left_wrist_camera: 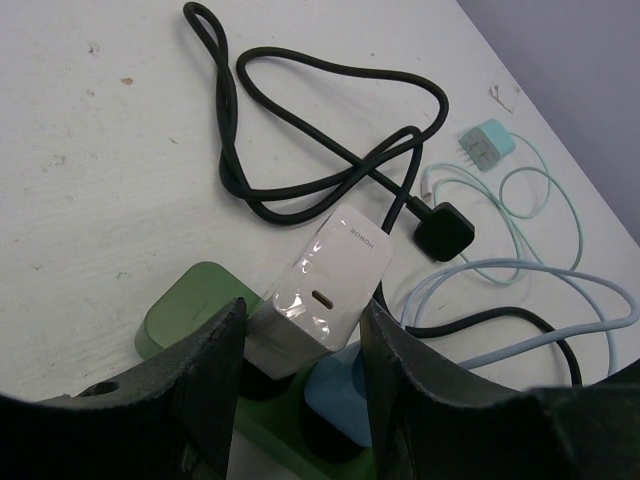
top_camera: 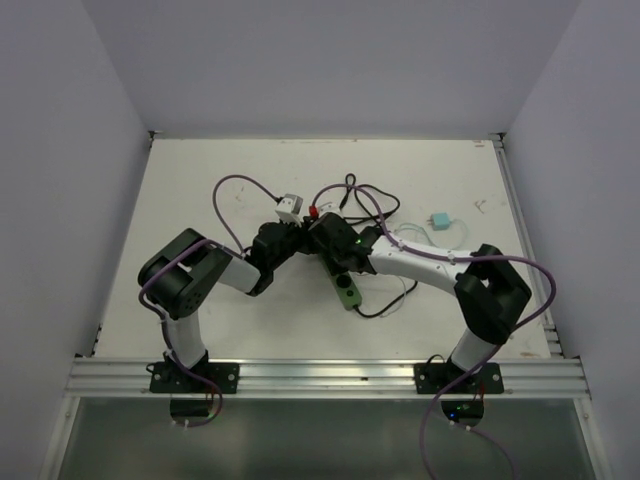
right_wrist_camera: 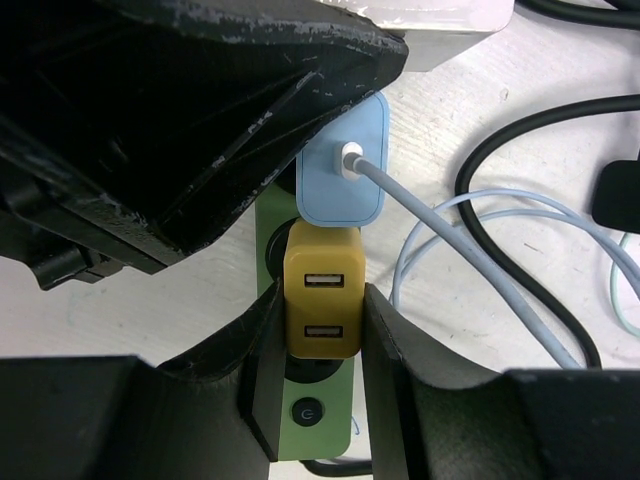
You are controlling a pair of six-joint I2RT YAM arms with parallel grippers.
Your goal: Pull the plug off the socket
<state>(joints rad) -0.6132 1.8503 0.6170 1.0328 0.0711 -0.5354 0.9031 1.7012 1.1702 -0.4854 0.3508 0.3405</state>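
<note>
My right gripper should pull up and across next, since the yellow plug (right_wrist_camera: 322,300) is in the socket, then lower to release it on the tabletop near the teal charger.
The green socket strip (top_camera: 347,290) lies mid-table, and most of it is hidden under both grippers. In the right wrist view the socket (right_wrist_camera: 320,425) carries a yellow two-port USB plug (right_wrist_camera: 322,300). My right gripper (right_wrist_camera: 322,325) is shut on it, with a finger against each side. Beyond it sits a light blue plug (right_wrist_camera: 340,165) with a pale cable. In the left wrist view a white charger (left_wrist_camera: 325,295) stands tilted at the socket's (left_wrist_camera: 190,305) end. My left gripper (left_wrist_camera: 300,335) is shut on the white charger. The two grippers (top_camera: 305,232) (top_camera: 335,262) are almost touching.
The socket's thin black cord (left_wrist_camera: 300,120) loops across the table behind it and ends in a black plug (left_wrist_camera: 443,230). A loose teal charger (left_wrist_camera: 487,148) with a thin pale cable lies at the right, also in the top view (top_camera: 438,220). White walls enclose the table.
</note>
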